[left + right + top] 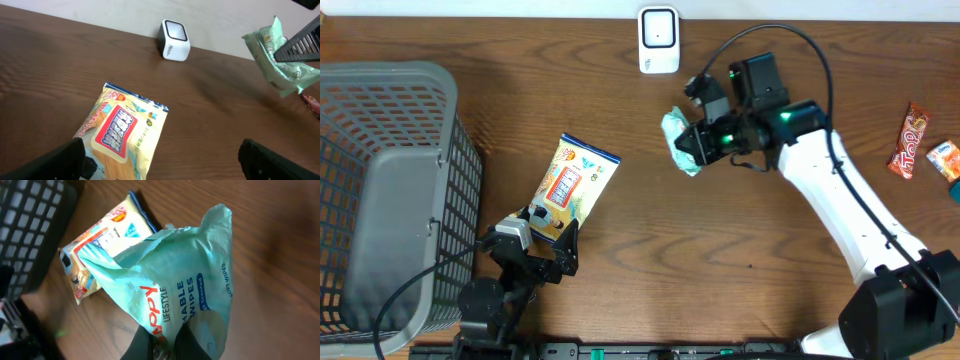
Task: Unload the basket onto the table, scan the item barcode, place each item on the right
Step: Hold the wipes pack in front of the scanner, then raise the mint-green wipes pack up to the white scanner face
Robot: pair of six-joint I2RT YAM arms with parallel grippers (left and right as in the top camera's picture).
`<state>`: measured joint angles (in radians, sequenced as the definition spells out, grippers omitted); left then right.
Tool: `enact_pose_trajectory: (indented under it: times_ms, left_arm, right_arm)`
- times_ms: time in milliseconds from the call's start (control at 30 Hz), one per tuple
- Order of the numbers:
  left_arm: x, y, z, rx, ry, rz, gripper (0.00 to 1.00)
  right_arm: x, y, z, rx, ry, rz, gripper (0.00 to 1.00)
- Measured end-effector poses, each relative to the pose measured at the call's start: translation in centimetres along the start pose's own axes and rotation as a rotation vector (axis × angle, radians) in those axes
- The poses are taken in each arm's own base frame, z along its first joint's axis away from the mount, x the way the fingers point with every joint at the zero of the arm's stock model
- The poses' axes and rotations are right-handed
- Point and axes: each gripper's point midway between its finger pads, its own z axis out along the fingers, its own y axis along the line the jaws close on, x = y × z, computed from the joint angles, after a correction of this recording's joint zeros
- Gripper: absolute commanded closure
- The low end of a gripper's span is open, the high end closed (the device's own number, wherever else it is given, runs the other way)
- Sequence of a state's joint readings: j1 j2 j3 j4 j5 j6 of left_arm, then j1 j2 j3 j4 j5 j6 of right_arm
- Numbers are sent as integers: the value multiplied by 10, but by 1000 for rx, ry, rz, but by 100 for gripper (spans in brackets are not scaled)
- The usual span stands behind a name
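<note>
My right gripper next swings outward over the scanner (658,40), then goes across and down to the red bar's far end (915,117) to let go of the wipes, because other packets lie there.
A pale green pack of wipes (678,140) (170,290) hangs above the table, and my right gripper (698,146) (162,342) is shut on it. It is just below and to the right of the white barcode scanner (658,40) (174,40) at the table's far edge. The wipes pack (280,60) also shows at the upper right of the left wrist view. A yellow snack packet (572,185) (125,132) lies flat on the table. My left gripper (538,248) (160,160) stands open at its near end, with one finger over the packet's corner. No barcode shows.
A grey plastic basket (380,200) (30,230) fills the left side of the table. An orange candy bar (909,140) and a small blue packet (945,160) lie at the right edge.
</note>
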<state>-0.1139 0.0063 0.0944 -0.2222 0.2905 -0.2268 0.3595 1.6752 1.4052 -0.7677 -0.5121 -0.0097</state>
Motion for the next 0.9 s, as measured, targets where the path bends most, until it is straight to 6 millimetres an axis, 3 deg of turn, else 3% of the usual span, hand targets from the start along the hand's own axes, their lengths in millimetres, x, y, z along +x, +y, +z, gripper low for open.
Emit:
enact_pose_trajectory:
  times_ms: [267, 533, 700, 900]
  left_arm:
    - [0, 0, 0, 0, 0, 0, 2]
    - [0, 0, 0, 0, 0, 0, 2]
    - [0, 0, 0, 0, 0, 0, 2]
    - [0, 0, 0, 0, 0, 0, 2]
  right_arm:
    - [0, 15, 13, -13, 9, -138, 99]
    - [8, -6, 43, 11, 63, -148, 99]
    - [-3, -26, 64, 69, 27, -136, 99]
    - [-32, -33, 63, 124, -87, -141, 99]
